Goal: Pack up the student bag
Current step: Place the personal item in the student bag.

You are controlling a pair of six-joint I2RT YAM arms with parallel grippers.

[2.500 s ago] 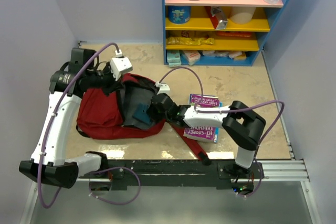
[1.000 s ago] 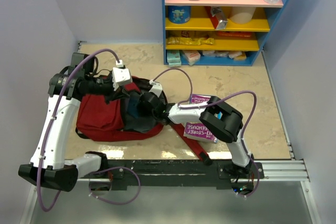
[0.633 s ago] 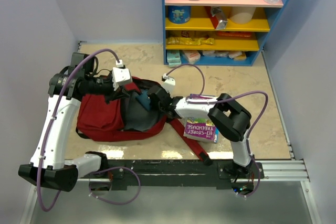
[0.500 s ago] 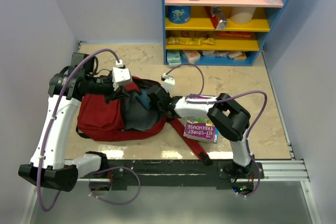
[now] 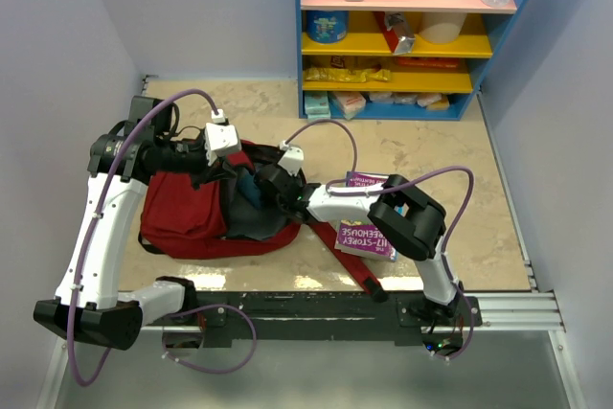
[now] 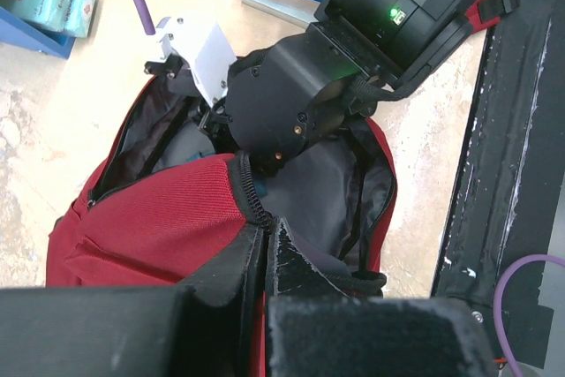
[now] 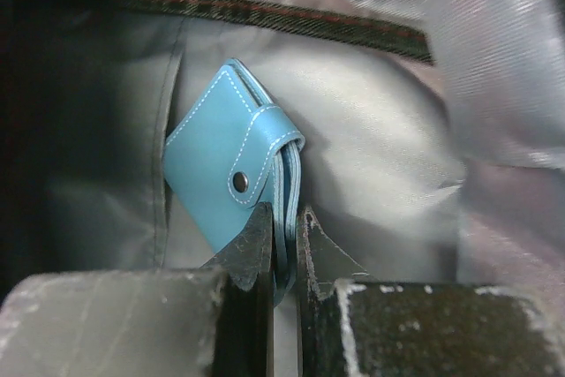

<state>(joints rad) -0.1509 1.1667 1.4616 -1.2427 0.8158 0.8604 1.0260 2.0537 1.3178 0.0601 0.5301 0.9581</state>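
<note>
My right gripper pushes deeper left in the top view, into the bag's grey inside, and releases the wallet next, with the bag's opening held open.
The dark-red student bag lies on the floor at the left, its mouth open toward the right and its grey lining showing. My left gripper is shut on the zipper edge of the bag and holds the mouth open. My right gripper is inside the bag, shut on a light-blue snap wallet. From above, the right gripper sits in the bag's opening with the wallet showing as a blue patch. The bag's long red strap trails toward the front rail.
A stack of books with a purple cover lies right of the bag, partly under my right arm. A blue and yellow shelf unit with packets and bottles stands at the back. The black front rail runs along the near edge.
My right gripper, which had drawn back toward the bag's rim with the wallet, has moved left and deeper into the bag again. The left arm holds still.
</note>
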